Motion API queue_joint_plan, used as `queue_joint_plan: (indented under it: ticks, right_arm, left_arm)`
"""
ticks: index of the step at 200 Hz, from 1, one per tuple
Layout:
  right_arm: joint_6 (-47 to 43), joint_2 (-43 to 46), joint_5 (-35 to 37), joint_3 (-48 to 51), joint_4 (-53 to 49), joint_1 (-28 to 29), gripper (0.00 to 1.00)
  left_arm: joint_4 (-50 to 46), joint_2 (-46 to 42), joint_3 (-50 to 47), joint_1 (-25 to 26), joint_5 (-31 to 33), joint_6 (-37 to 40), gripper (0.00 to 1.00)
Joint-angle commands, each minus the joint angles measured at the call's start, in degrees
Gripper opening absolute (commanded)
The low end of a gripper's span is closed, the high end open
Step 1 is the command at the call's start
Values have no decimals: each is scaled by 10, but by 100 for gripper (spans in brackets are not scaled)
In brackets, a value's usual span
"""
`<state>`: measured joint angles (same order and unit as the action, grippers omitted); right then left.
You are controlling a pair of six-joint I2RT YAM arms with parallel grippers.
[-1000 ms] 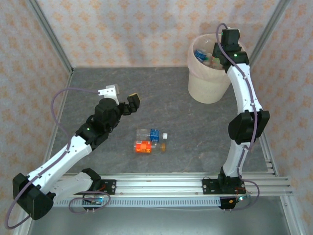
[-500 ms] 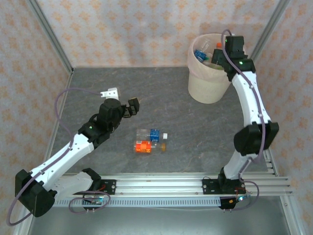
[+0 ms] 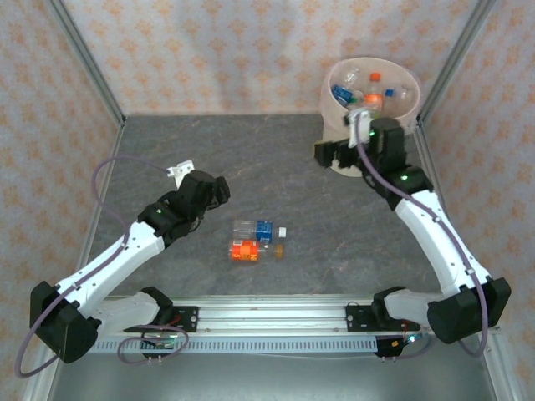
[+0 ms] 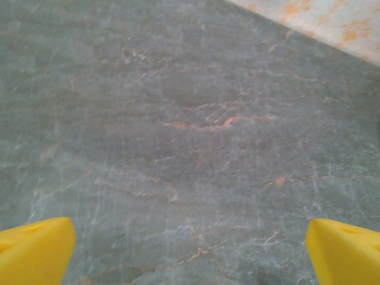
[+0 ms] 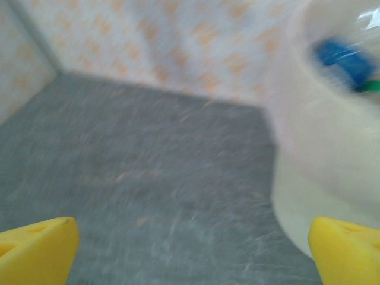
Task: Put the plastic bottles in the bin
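Next, my right gripper comes back from the bin (image 3: 407, 107) and down over the bottle's blue label (image 3: 264, 230), turning its open fingers because the bottle lies crosswise atop the table.
Two plastic bottles lie side by side mid-table: one with a blue label (image 3: 262, 230) and one with an orange label (image 3: 246, 249). The cream-white bin (image 3: 407, 107) stands at the far right with several bottles (image 3: 361, 89) inside. In the blurred right wrist view the bin (image 5: 332, 154) is at the right, a blue-labelled bottle (image 5: 342, 58) at its top. My right gripper (image 3: 333, 154) (image 5: 190, 255) hangs open and empty just left of the bin's base. My left gripper (image 3: 216, 190) (image 4: 190, 255) is open over bare table, up and left of the two bottles.
The grey stone-pattern tabletop (image 3: 251, 159) is walled by patterned panels (image 3: 209, 50) with metal corner posts. An aluminium rail (image 3: 276, 317) carrying the arm bases runs along the near edge.
My right arm has come out from over the bin and swung down to its left front. More bottles now show in the bin. My left gripper has dropped lower.
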<state>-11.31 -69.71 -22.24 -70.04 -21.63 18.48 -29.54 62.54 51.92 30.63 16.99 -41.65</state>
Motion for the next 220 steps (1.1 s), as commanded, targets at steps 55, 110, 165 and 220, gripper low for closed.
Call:
queue_joint_plan:
  ticks: [55,110,165,220]
  right_arm:
    - [-166,-76,-53,97,-37,162,99]
    - [-195,-199,-59,63,-28,249,90]
    - [-242,-296,-80,11,-50,273,84]
    - [-245,-354,-49,-17,-46,273,79]
  left_arm:
    - [-187,-72,-42,-4,-70,-205,100]
    - [-88,-124,-131,18,-234,-242,100]
    - [-76,-139,-197,139,-238,-237,99]
    - [-56,-88,-238,161,-260,-244,100]
